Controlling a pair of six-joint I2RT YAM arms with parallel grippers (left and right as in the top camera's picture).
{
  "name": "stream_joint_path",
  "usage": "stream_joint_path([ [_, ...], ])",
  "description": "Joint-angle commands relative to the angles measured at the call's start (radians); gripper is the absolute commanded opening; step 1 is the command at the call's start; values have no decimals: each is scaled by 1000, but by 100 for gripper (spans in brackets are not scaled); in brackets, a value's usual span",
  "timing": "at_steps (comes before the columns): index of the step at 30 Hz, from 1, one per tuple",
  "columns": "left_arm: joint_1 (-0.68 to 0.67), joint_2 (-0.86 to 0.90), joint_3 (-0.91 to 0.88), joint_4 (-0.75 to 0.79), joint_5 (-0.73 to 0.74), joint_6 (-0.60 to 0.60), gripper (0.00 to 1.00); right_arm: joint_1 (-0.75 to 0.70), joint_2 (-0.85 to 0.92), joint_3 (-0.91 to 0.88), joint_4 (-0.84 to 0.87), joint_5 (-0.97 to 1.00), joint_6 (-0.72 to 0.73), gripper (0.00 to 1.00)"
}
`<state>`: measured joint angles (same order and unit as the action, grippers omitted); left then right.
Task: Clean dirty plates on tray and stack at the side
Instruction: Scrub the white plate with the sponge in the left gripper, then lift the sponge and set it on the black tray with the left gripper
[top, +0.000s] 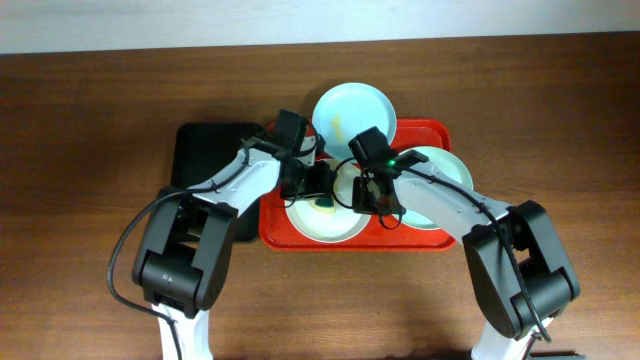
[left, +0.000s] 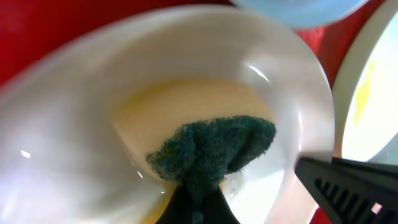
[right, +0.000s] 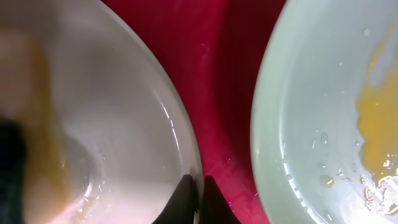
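I will next lift my left gripper off the white plate (top: 318, 222), move it across to the black tray (top: 212, 150) and lower it to let go of the sponge there, because that tray is free of plates.
The white plate (top: 318, 222) lies at the front left of the red tray (top: 432, 130). It has a yellow smear in its middle (left: 186, 106). My left gripper (top: 318, 186) is shut on a dark green sponge (left: 214, 146) and presses it onto the white plate. My right gripper (right: 198, 194) is shut on the white plate's right rim (right: 180, 134). The pale blue plate (top: 352, 113) lies at the tray's back. The pale green plate (top: 445, 175) lies at the right, with yellow smears and water drops (right: 373, 106).
A smaller black tray (top: 208, 155) stands left of the red tray. The red tray's floor (right: 221, 74) shows as a narrow gap between the white and green plates. Brown wooden table (top: 90, 120) lies all round.
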<state>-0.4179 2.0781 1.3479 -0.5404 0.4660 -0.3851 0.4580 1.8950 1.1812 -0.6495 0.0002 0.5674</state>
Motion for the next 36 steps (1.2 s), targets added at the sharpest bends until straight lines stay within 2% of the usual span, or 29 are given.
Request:
stream_joint_path([
  [1, -29, 8, -12, -40, 42, 42, 0, 13, -7, -7, 3, -17, -13, 5],
  [5, -25, -91, -7, -67, -16, 42, 0, 13, -7, -7, 3, -17, -13, 4],
  [8, -26, -148, -7, -109, -143, 40, 0, 13, -7, -7, 3, -18, -13, 5],
  [16, -27, -132, -33, -198, -293, -12, 0, 13, -7, -7, 3, -18, -13, 4],
  [21, -39, -71, -38, -196, -279, -11, 0, 13, -7, -7, 3, -18, -13, 4],
  [28, -107, -17, -38, -192, -138, -11, 0, 13, -7, -7, 3, -18, -13, 4],
  [32, -149, -18, -38, -138, -33, -3, 0, 13, -7, -7, 3, -18, -13, 5],
  [36, -153, -18, -34, -96, -24, -3, 0, 13, -7, -7, 2, -18, -13, 5],
])
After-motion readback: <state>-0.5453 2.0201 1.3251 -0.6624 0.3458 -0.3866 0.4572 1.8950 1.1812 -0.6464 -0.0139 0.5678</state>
